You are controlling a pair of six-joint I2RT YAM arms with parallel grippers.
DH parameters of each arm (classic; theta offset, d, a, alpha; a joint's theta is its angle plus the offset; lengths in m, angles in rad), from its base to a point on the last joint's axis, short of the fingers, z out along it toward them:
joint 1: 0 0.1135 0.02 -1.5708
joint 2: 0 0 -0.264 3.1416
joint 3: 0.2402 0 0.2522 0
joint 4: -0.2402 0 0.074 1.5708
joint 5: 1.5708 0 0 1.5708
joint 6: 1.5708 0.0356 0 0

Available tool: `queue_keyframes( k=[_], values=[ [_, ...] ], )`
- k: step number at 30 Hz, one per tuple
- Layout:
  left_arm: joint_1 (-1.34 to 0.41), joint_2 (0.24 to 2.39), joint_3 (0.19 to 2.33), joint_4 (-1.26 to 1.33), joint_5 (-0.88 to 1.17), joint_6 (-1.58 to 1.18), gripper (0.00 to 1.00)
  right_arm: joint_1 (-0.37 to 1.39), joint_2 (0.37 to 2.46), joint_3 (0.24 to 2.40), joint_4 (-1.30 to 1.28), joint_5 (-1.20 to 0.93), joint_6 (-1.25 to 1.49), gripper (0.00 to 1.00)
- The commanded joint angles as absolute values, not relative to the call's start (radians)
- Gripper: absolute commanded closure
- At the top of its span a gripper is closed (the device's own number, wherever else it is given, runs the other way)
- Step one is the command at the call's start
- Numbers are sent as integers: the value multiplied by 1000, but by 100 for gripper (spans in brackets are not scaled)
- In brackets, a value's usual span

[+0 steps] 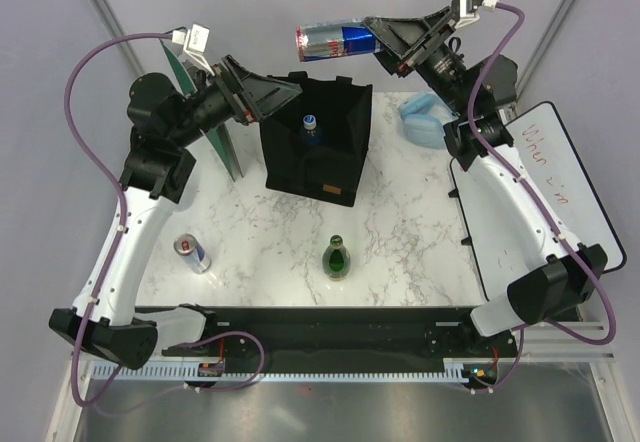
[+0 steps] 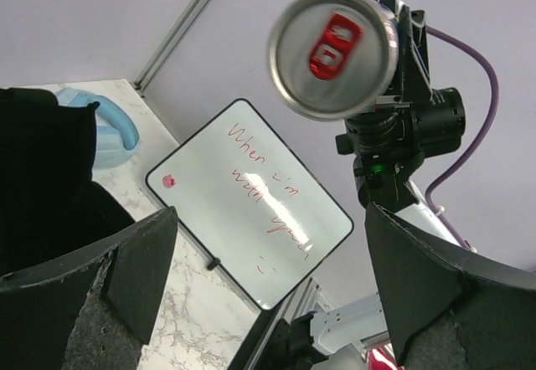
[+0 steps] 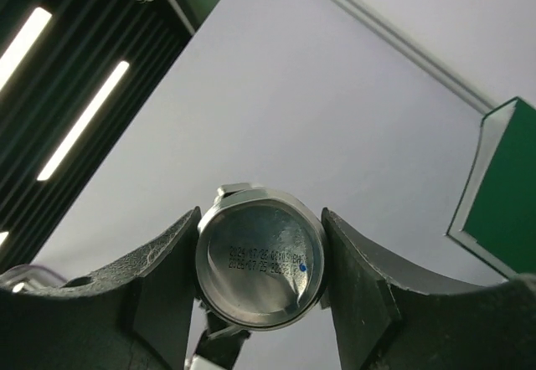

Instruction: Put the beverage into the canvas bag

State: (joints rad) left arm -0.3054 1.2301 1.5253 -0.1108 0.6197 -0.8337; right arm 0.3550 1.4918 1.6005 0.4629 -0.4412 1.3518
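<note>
The robot's left gripper will next bring its open fingers toward the can's tab end (image 1: 302,44) (image 2: 332,56) and close, since that end is free while the right gripper holds only the can's bottom.
The beverage, a blue and silver can (image 1: 335,40), lies sideways in my right gripper (image 1: 378,38), held in the air above the far edge of the canvas bag (image 1: 335,157). The right wrist view shows the jaws shut on the can's base (image 3: 260,265). The black boxy bag stands open on the table, tan label (image 1: 328,190) on its near face, with a blue-capped bottle (image 1: 310,124) inside. My left gripper (image 1: 268,97) is open at the bag's upper left edge. In the left wrist view its jaws (image 2: 270,219) are wide apart, bag fabric (image 2: 42,177) at left, the can's top (image 2: 335,52) above.
A second can (image 1: 192,253) and a green bottle (image 1: 338,258) stand on the marble table near the front. A whiteboard (image 1: 545,177) lies at the right, a light blue item (image 1: 425,117) sits behind it, and a green board (image 1: 225,142) stands left of the bag.
</note>
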Motion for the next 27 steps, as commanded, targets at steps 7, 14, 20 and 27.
queue_keyframes(
  k=[7, 14, 20, 27],
  values=[
    [-296, 1238, 1568, 94, 732, -911, 0, 347, 1460, 1577, 756, -574, 1552, 100],
    [-298, 1246, 1546, 202, 778, -979, 0, 347, 1433, 1545, 709, -578, 1508, 100],
    [-302, 1255, 1531, 201, 755, -980, 0, 368, 1427, 1508, 707, -578, 1502, 100],
    [-310, 1284, 1511, 190, 733, -988, 3, 400, 1445, 1500, 726, -574, 1499, 100]
  ],
)
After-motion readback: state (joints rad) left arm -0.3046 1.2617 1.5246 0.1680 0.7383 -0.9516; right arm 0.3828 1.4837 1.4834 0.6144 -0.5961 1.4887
